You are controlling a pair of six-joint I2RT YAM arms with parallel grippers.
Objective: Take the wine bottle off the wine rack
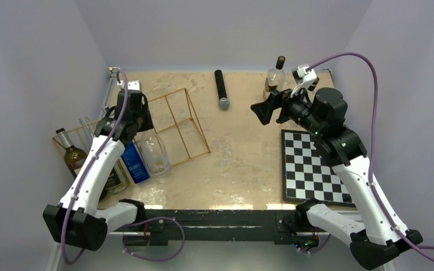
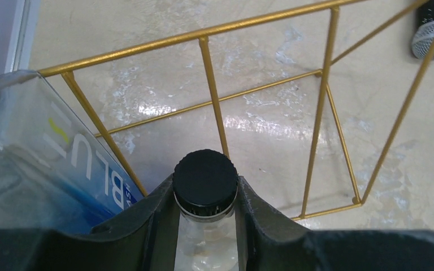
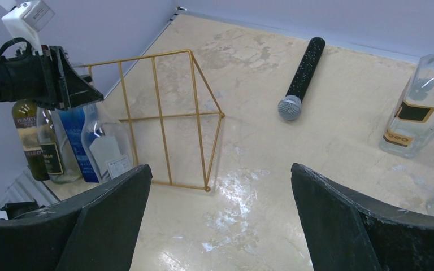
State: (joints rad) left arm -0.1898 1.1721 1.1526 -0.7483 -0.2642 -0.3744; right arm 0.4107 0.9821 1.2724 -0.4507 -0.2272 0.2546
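The clear bottle will next swing past the rack (image 1: 198, 121) in my left gripper. I will let go of it upright on the bare tabletop, because that space is to its right in the top view.
The wine rack (image 1: 198, 121) is a gold wire frame at the table's left; it also shows in the left wrist view (image 2: 215, 107) and the right wrist view (image 3: 159, 118). Several bottles sit at its near end. My left gripper (image 2: 205, 195) is shut on the neck of a clear bottle (image 1: 155, 153), just under its black cap (image 2: 205, 179). The bottle's body (image 3: 104, 149) reaches toward the table's near edge. My right gripper (image 3: 220, 169) is open and empty, held above the table's right middle (image 1: 265, 110).
A dark green wine bottle (image 1: 72, 155), another clear bottle and a blue-labelled bottle (image 1: 134, 162) stand beside the gripped one. A black microphone (image 1: 221, 90) lies at the back centre. A clear square bottle (image 1: 274, 79) stands back right. A chessboard (image 1: 311, 169) lies at the right.
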